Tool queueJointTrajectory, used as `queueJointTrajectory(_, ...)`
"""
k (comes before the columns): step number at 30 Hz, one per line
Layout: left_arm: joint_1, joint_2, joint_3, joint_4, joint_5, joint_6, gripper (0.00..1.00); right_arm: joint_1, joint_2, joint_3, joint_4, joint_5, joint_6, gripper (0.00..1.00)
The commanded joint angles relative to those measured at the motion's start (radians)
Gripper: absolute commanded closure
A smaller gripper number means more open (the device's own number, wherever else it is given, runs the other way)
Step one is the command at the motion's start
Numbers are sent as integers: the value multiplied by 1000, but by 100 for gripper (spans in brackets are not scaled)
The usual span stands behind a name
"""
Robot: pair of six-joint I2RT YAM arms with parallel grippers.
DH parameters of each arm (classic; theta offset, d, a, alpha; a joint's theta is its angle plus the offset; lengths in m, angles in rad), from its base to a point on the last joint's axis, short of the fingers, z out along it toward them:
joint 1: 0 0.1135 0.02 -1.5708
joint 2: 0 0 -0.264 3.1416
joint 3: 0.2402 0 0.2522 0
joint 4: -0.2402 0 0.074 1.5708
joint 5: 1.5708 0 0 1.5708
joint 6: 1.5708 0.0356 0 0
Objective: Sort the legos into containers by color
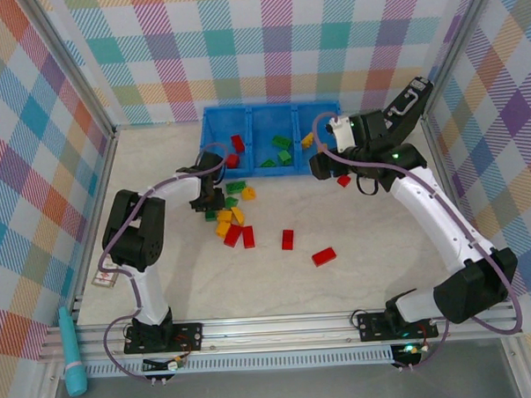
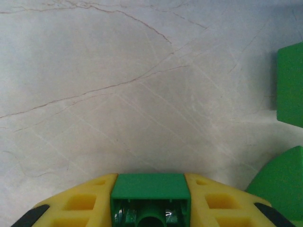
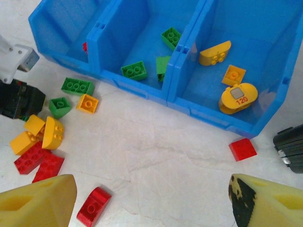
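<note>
I will next lift my left gripper, swing it outward over the tray's middle section (image 1: 268, 142) and let go of the green lego. That section already has green legos in it.
My left gripper (image 2: 150, 204) is shut on a green lego (image 2: 150, 185), held between its yellow fingers (image 2: 80, 203) just above the marble table; in the top view it (image 1: 211, 204) sits at the left edge of the loose pile of legos (image 1: 233, 216). My right gripper (image 3: 151, 203) hangs open over bare table in front of the blue tray (image 1: 270, 111), with nothing between its fingers. The containers hold red (image 1: 237, 143), green (image 3: 134, 70) and yellow legos (image 3: 215, 53), left to right. A red lego (image 3: 242, 149) lies by the tray's right corner.
Loose red legos (image 1: 287, 239) (image 1: 323, 256) lie mid-table, and a curved red one (image 3: 93, 205) is near my right gripper's left finger. Two more green legos (image 2: 289, 90) lie right of the left gripper. A teal tool (image 1: 72, 353) rests outside the front rail.
</note>
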Motion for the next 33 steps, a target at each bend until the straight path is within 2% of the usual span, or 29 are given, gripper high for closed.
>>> queueJointTrajectory(1, -45, -116, 84, -87, -79, 22, 75, 9, -113, -24, -43, -55, 39, 14)
queueJointTrajectory(6, -148, -133, 294, -135, -111, 60, 76, 10, -188, -42, -125, -57, 79, 10)
queueJointTrajectory(8, -190, -109, 378, -137, -111, 70, 76, 10, -214, -62, -146, -80, 114, 1)
queueJointTrajectory(11, -262, -61, 501, -120, -124, 91, 82, 10, -277, -101, -159, -124, 160, 1)
queueJointTrajectory(14, -323, 30, 633, -86, -144, 113, 81, 11, -330, -128, -180, -155, 149, 1)
queueJointTrajectory(17, -328, 152, 770, -64, -114, 104, 79, 10, -349, -127, -220, -133, 143, 1)
queueJointTrajectory(21, -328, 339, 970, -104, -181, 126, 78, 11, -371, -147, -248, -135, 171, 1)
queueJointTrajectory(24, -319, 443, 1077, -107, -191, 128, 78, 12, -396, -189, -244, -166, 199, 1)
queueJointTrajectory(28, -293, 519, 1136, -54, -195, 109, 78, 11, -408, -224, -266, -226, 204, 1)
queueJointTrajectory(33, -245, 574, 1138, 37, -154, 51, 78, 10, -432, -266, -258, -228, 219, 1)
